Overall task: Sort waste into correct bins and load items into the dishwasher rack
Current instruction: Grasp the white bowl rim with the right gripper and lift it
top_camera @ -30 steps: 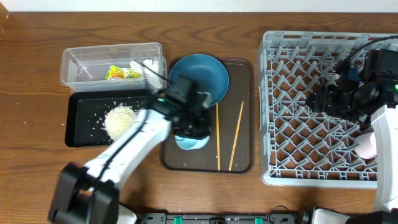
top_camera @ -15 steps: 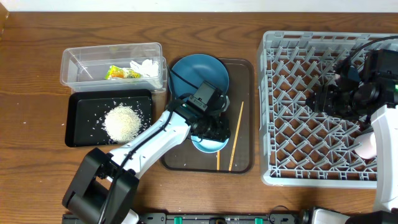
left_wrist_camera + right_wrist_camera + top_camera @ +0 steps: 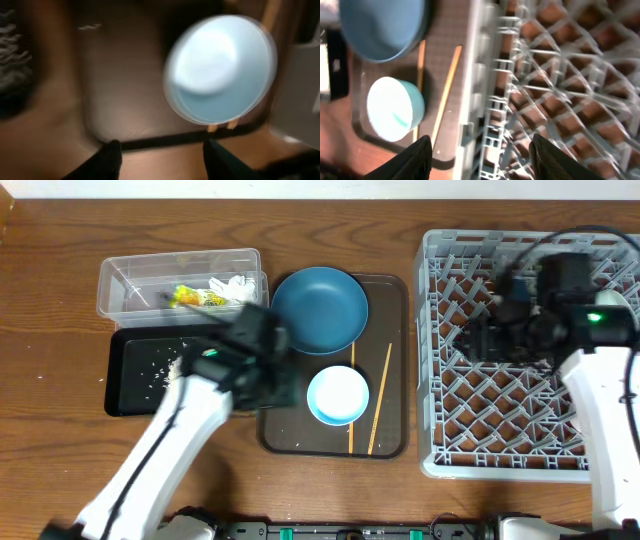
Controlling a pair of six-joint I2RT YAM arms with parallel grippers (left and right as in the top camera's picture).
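The robot's right gripper needs to move from the rack toward the chopsticks next, then go down onto the rim (image 3: 367,394) of the upright pale bowl beside them.
The pale blue-white bowl (image 3: 338,395) (image 3: 220,67) (image 3: 392,107) stands upright on the brown serving tray (image 3: 290,435), free of any grip. My left gripper (image 3: 278,383) (image 3: 162,162) is open and empty just left of the bowl, at the tray's edge; its image is blurred. Behind the bowl lies the dark blue dish (image 3: 320,308) (image 3: 380,25). One chopstick lies under the bowl, the other to its right. My right gripper (image 3: 462,340) (image 3: 485,160) hangs open and empty over the left wall of the grey dishwasher rack (image 3: 520,430) (image 3: 545,75).
The clear tub (image 3: 130,285) at the back left holds the yellow-green wrapper (image 3: 190,297) and the white tissue (image 3: 232,285). In front of it the black tray (image 3: 135,380) shows scattered rice grains (image 3: 160,365); my left arm covers the heap.
My left gripper opened, let go of the pale bowl on the brown tray and drew back to the left. My right arm swung left across the rack towards its left wall.
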